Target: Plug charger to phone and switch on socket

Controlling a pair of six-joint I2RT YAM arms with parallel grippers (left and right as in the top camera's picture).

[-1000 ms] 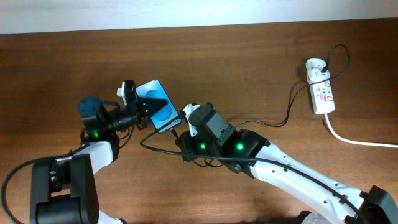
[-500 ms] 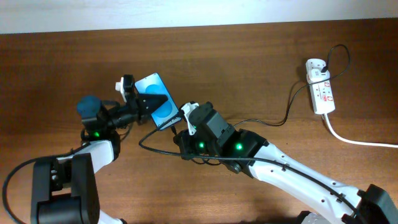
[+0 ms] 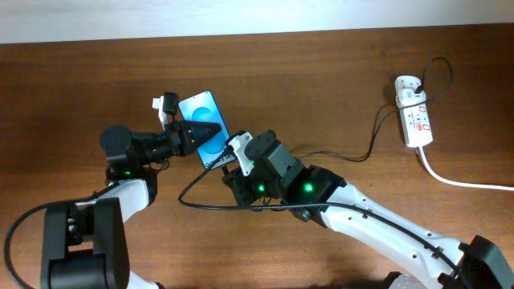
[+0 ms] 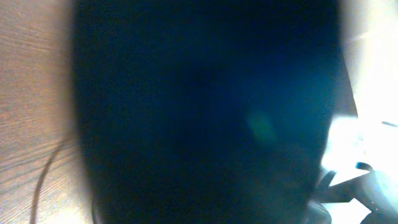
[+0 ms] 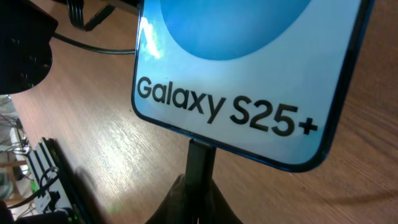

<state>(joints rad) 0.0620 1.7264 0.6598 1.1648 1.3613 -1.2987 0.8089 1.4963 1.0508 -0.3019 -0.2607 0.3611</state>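
Note:
My left gripper will move down and to the right in the overhead view and let go of the phone on the tabletop, because the connector already meets the phone's bottom edge.
The phone (image 3: pixel 207 128), pale screen with a blue circle and the text "Galaxy S25 (image 5: pixel 249 74)+", is held tilted in my left gripper (image 3: pixel 186 133), which is shut on it. It fills the left wrist view as a dark blur (image 4: pixel 205 112). My right gripper (image 3: pixel 235 155) is shut on the charger's black connector tip (image 5: pixel 200 163), which meets the phone's bottom edge. The thin black charger cable (image 3: pixel 353 158) runs right to the socket (image 3: pixel 414 120), a white power strip with red-marked switches at the far right.
A thick white cord (image 3: pixel 462 181) leaves the socket toward the right edge. The cable loops on the wooden table (image 3: pixel 321 72) below my right arm (image 3: pixel 189 197). A pale wall borders the far edge.
My left gripper has lifted and turned the phone up and to the right. My right gripper has barely moved, holding the connector at the phone's bottom edge.

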